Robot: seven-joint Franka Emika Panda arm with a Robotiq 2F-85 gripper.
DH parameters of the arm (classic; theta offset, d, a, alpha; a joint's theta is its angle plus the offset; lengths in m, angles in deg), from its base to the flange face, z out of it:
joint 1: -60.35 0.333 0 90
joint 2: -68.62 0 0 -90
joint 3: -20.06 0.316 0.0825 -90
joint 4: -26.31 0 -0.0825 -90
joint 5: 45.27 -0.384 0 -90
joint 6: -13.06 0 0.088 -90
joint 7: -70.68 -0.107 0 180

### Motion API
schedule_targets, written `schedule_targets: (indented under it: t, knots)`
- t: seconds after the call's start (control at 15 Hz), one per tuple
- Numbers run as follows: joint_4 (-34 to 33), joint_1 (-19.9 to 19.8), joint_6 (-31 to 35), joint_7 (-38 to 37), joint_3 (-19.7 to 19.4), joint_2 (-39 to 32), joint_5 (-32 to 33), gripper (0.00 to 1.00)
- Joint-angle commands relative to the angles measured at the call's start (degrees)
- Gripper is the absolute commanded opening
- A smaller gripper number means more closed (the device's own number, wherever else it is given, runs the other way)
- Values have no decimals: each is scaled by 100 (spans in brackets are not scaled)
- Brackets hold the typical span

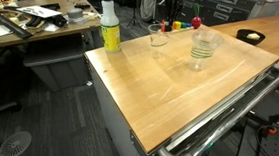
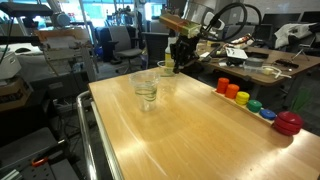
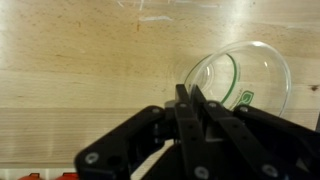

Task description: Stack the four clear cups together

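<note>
Next, the gripper rises, carries the single clear cup toward the metal bar and down into the nested stack's opening (image 1: pixel 207 38), as that lies on the gripper's bar side.
A nested stack of clear cups (image 1: pixel 202 51) stands on the wooden table toward its far side and shows in both exterior views (image 2: pixel 147 90). A single clear cup (image 1: pixel 160 37) with a green logo is near the far edge (image 2: pixel 167 72). My gripper (image 3: pixel 190 100) is shut with its fingers pinched on this cup's rim (image 3: pixel 245 75). In the wrist view the cup looks tilted, its mouth toward the camera. The gripper comes down from above in the second exterior view (image 1: pixel 165 27) (image 2: pixel 178 58). I cannot tell whether the cup touches the table.
A yellow-green bottle with a white top (image 1: pixel 110 31) stands at a far corner of the wooden table (image 1: pixel 169 90). A row of small coloured objects (image 2: pixel 250 103) lines one table edge. A metal rail (image 1: pixel 226 120) runs along another edge. Desks and chairs surround the table.
</note>
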Motion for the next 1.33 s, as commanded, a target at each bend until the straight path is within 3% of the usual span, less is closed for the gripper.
schedule_targets:
  t: [0.0, 0.33, 0.73, 1.0, 1.27]
  knots:
    - [-45, -52, 6, -58, 21, 30, -202, 1]
    - [418, -216, -228, -98, -60, 798, -483, 2]
    - [1660, -407, -210, -22, -345, 2408, -1075, 2]
    - [2645, -395, -86, -184, -633, 3428, -1069, 2]
    - [3299, -379, 43, -276, -774, 4010, -957, 2]
